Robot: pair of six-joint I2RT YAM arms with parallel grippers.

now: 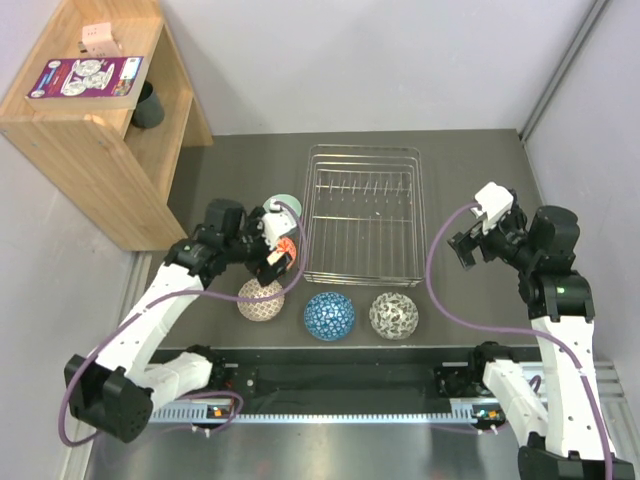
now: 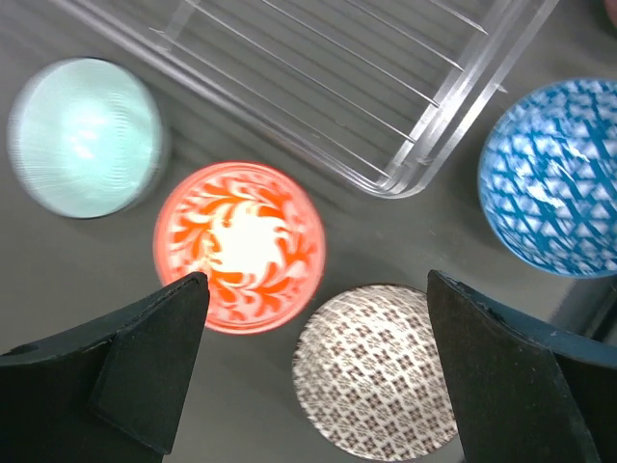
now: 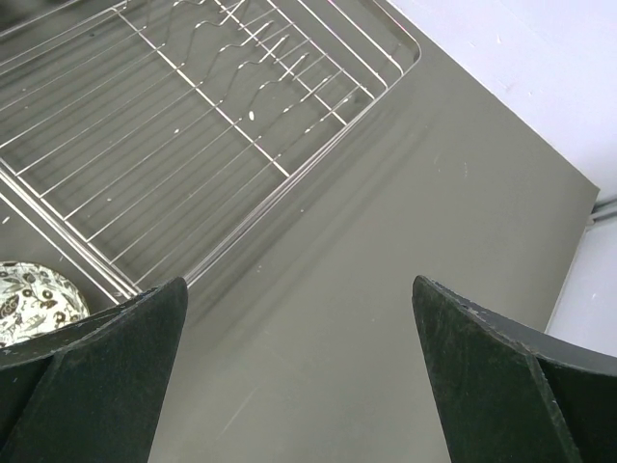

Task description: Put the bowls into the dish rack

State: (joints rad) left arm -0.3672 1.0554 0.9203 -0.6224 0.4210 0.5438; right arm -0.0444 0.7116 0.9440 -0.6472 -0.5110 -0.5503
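The blue mosaic bowl lies below the left gripper and to the gripper's right in the top view, so the gripper will swing that way and down onto its rack-side rim (image 1: pixel 316 298) (image 2: pixel 487 176).
The empty silver wire dish rack (image 1: pixel 365 215) (image 2: pixel 366 87) (image 3: pixel 193 125) stands mid-table. My left gripper (image 1: pixel 275 250) (image 2: pixel 316 280) hovers open at its left side, above the red-orange floral bowl (image 1: pixel 288 247) (image 2: pixel 239 246) and the beige-brown mesh bowl (image 1: pixel 260 300) (image 2: pixel 376 367), holding nothing. The mint green bowl (image 1: pixel 283 203) (image 2: pixel 87 135) lies just behind it. In front of the rack sit the blue mosaic bowl (image 1: pixel 329 315) (image 2: pixel 554 178) and the grey-white bowl (image 1: pixel 393 314) (image 3: pixel 34 299). My right gripper (image 1: pixel 462 248) (image 3: pixel 299 285) hangs open over bare table right of the rack.
A wooden shelf unit (image 1: pixel 100 130) stands at the back left with a dark cup (image 1: pixel 148 105) in it and a leaflet (image 1: pixel 85 77) on top. A wall runs along the right side, and the arms' base rail (image 1: pixel 340 385) lines the near edge.
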